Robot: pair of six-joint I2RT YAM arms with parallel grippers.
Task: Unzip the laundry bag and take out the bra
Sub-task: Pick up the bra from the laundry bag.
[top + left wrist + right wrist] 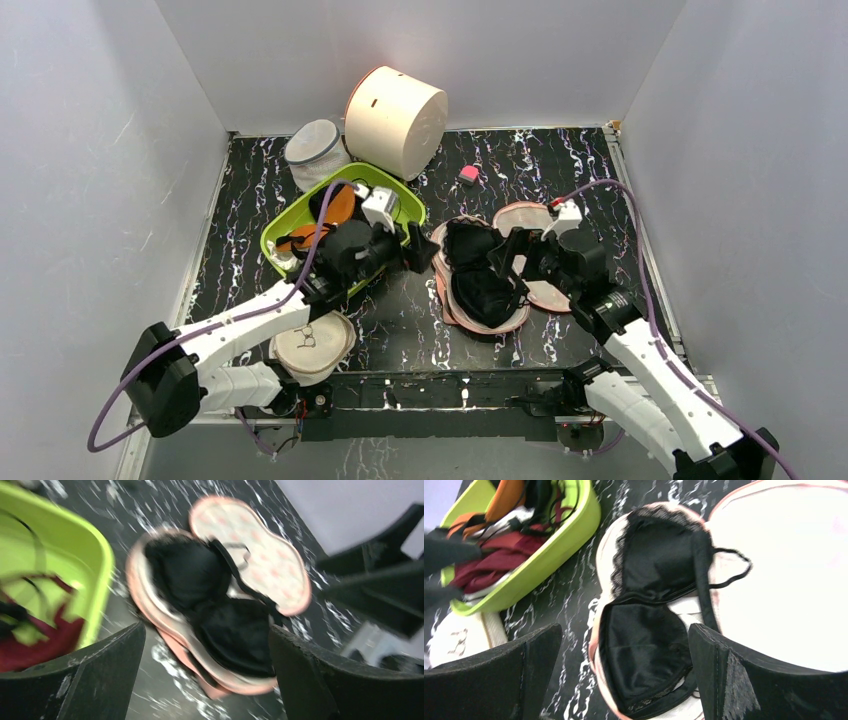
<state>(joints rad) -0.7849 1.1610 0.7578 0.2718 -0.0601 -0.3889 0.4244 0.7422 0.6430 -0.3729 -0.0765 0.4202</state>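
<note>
The left gripper will next go down and to its right in the top view to pinch the tub-side edge of the lower bra cup, as that edge lies uncovered below it there.
The laundry bag point(522, 214) lies unzipped in the middle of the table, its printed lid flap point(250, 555) folded back to the right. Inside the open shell rests the black bra point(475, 268), both cups showing and a thin strap looped over the flap. My left gripper point(424, 250) hovers just left of the bag, open, with the bag's near end between its fingers point(100, 675) in the blurred left wrist view. My right gripper point(506, 256) hangs over the bag's right side, open, its fingers point(744, 675) framing the lower bra point(644, 645) cup without touching it.
A lime-green tub point(272, 240) with maroon, orange and black garments sits left of the bag, under my left arm. Behind it stand a white mesh cylinder point(315, 150) and a large cream drum point(395, 120). A small pink object point(468, 174) lies at the back; a round cream pouch point(312, 345) lies near the front.
</note>
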